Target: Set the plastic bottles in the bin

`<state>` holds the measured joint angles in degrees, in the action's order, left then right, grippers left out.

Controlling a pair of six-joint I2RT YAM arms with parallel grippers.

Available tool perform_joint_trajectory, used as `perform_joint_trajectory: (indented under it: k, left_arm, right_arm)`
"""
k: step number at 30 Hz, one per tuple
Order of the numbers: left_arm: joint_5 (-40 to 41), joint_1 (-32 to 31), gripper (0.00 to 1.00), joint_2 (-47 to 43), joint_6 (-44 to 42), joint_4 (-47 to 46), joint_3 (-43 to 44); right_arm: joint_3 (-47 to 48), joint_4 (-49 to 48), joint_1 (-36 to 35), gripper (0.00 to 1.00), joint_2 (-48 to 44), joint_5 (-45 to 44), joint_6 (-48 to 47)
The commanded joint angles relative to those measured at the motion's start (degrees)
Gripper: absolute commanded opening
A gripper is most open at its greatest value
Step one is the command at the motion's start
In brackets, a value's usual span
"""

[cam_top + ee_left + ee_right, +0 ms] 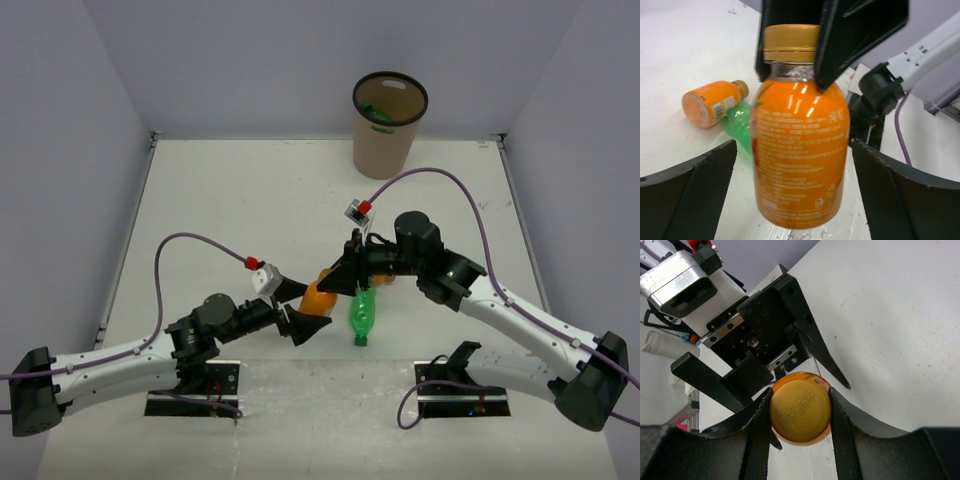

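The tan bin's opening [390,99] is higher than my right gripper and outward of it. My right gripper will next lift the orange bottle up and outward over it and release.
A stubby orange bottle [317,296] hangs tilted, well above the table, between both grippers. My right gripper [341,278] is shut on its yellow cap [800,412] and neck. My left gripper [300,309] is open, with its fingers [690,192] on either side of the bottle's body [800,150] and not touching it. A green bottle [362,315] lies on the table beside them. A second orange bottle [712,102] lies beyond the green bottle [737,127]. The tan bin [385,145] stands at the far edge with a green bottle [378,110] inside.
The two arms meet at the middle of the white table [250,200]. The left gripper's camera housing [685,282] sits close behind the held bottle. Grey walls enclose the table on the left, right and far sides.
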<state>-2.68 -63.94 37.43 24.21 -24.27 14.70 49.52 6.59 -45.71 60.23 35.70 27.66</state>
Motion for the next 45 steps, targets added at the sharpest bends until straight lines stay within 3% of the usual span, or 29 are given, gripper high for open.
perform_joint_trajectory:
  k: [1, 5, 6, 7, 9, 10, 13, 16, 19, 22, 25, 27, 28, 30, 31, 35, 38, 41, 42, 43, 45]
  left_arm:
    - [7.32, -0.13, 1.0, -0.43, -0.31, 2.37, 2.08]
    - [19.7, -0.04, 1.0, -0.34, 3.99, 14.75, 8.83]
    - [25.73, -0.04, 1.0, -0.25, 5.4, 18.61, 10.6]
    - [28.66, -0.13, 1.0, 0.1, 8.46, 27.7, 12.53]
    - [33.85, -0.04, 1.0, 0.54, 11.37, 35.57, 18.68]
    - [34.49, -0.13, 1.0, 0.8, 14.17, 42.48, 20.79]
    - [32.39, -0.13, 1.0, -0.42, 14.64, 49.47, 26.77]
    - [30.72, -0.13, 1.0, -2.35, 12.8, 53.52, 29.68]
    - [31.07, -0.13, 1.0, -3.76, 12.01, 56.25, 29.6]
    - [30.89, -0.04, 1.0, -4.03, 12.0, 56.62, 27.67]
    - [29.66, -0.13, 1.0, -3.07, 12.27, 55.56, 25.91]
    - [29.57, -0.04, 1.0, -1.67, 12.62, 55.21, 25.38]
    - [29.75, -0.04, 1.0, -1.22, 12.71, 55.04, 25.03]
    - [30.45, -0.13, 1.0, 0.36, 13.23, 55.03, 25.03]
    - [30.54, -0.04, 1.0, 0.88, 13.32, 54.95, 25.11]
    - [28.53, -0.13, 1.0, 7.19, 12.89, 52.58, 26.78]
    - [25.8, -0.83, 1.0, 16.4, 14.54, 50.65, 30.29]
    - [31.22, -6.6, 1.0, 26.94, 19.28, 50.46, 37.04]
    - [33.16, -7.94, 1.0, 29.26, 21.21, 50.64, 38.55]
    - [36.39, -10.48, 1.0, 33.46, 24.71, 50.73, 39.78]
    - [40.71, -12.25, 1.0, 37.52, 28.42, 50.81, 43.3]
  right_arm:
    - [1.72, -0.26, -0.25, 0.0, -1.69, -2.64, -0.33]
    - [5.3, 1.84, 1.23, 0.0, -1.87, -15.36, -2.52]
    - [6.89, 4.11, 2.2, 0.0, -1.43, -22.45, -4.09]
    - [8.82, 4.92, 3.6, 0.0, -0.64, -25.56, -4.71]
    - [14.54, 6.24, 9.66, 0.0, 2.25, -31.54, -5.16]
    - [16.38, 6.33, 12.11, 0.0, 3.57, -35.75, -5.33]
    - [25.17, 4.23, 19.33, 0.0, 11.2, -47.25, -6.04]
    - [36.93, 2.11, 24.17, 0.0, 22.8, -52.55, -7.71]
    - [53.8, 6.14, 28.56, 0.0, 35.45, -51.97, -8.85]
    - [77.12, 11.24, 30.68, 0.0, 48.99, -51.08, -12.97]
    - [92.63, 15.38, 32.17, 0.0, 61.18, -49.25, -14.12]
    - [95.49, 16.17, 32.88, 0.01, 64.65, -48.01, -13.86]
    - [94.55, 15.65, 33.14, 0.35, 65.54, -47.31, -13.69]
    - [91.65, 12.58, 33.15, 0.92, 64.85, -46.08, -14.21]
    - [90.42, 11.96, 33.23, 0.99, 64.15, -45.47, -14.56]
    - [91.73, 14.67, 33.15, 0.99, 62.13, -43.88, -15.53]
    - [83.23, 15.38, 32.36, 0.99, 51.61, -47.38, -14.31]
    - [63.74, 12.58, 31.13, 0.99, 33.25, -51.0, -11.06]
    - [52.46, 11.61, 31.21, 0.99, 28.42, -48.91, -7.48]
    - [47.13, 9.17, 31.21, 0.99, 19.14, -47.32, -6.4]
    - [32.23, 7.13, 31.21, 0.99, 11.09, -41.11, -4.47]
